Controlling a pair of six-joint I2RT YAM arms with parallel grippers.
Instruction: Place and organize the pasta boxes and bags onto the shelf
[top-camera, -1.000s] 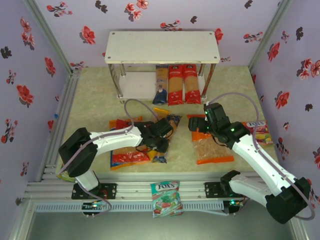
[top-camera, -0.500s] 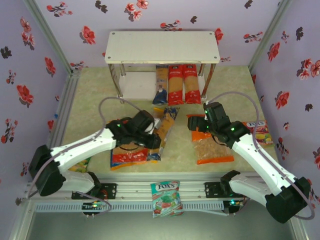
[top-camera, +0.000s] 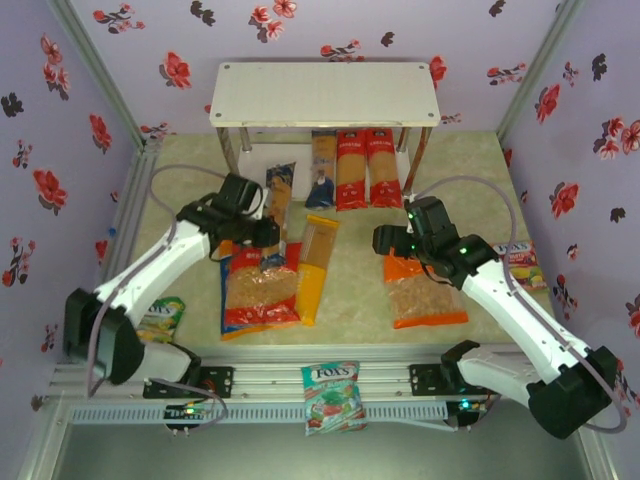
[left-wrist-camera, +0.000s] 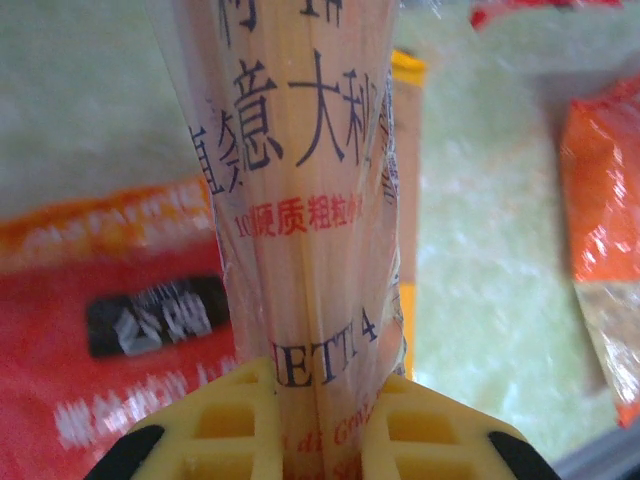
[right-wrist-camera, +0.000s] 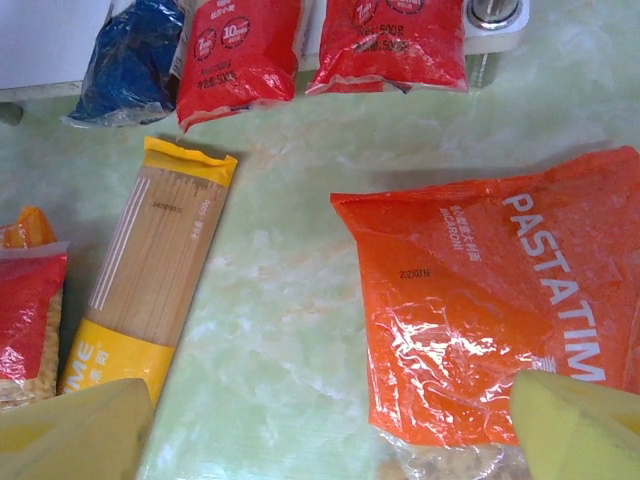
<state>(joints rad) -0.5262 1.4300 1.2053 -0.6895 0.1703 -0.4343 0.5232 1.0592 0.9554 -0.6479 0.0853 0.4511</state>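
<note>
The left gripper carries the spaghetti pack outward next, lowers it onto the bare part of the shelf's lower board (top-camera: 302, 172) beside the blue pack and releases it.
My left gripper (top-camera: 262, 226) is shut on a clear-windowed spaghetti pack (top-camera: 280, 198), held lengthwise with its far end toward the shelf (top-camera: 325, 95). In the left wrist view the pack (left-wrist-camera: 300, 200) runs up from between the yellow fingers (left-wrist-camera: 215, 420). One blue pack (top-camera: 322, 172) and two red packs (top-camera: 350, 172) lie on the lower board. A yellow pack (top-camera: 315, 268) and a red bag (top-camera: 258, 292) lie on the table. My right gripper (top-camera: 385, 243) hangs open, holding nothing, over the far-left corner of an orange bag (right-wrist-camera: 500, 280).
Small FOX'S candy bags lie at the front rail (top-camera: 333, 395), the left edge (top-camera: 160, 318) and the right edge (top-camera: 525, 265). The shelf's metal legs (top-camera: 415, 160) stand at its corners. Flowered walls close in three sides.
My left arm has lifted the spaghetti pack off the table's middle and swung it left and toward the shelf, uncovering the yellow pack. The right arm has barely moved.
</note>
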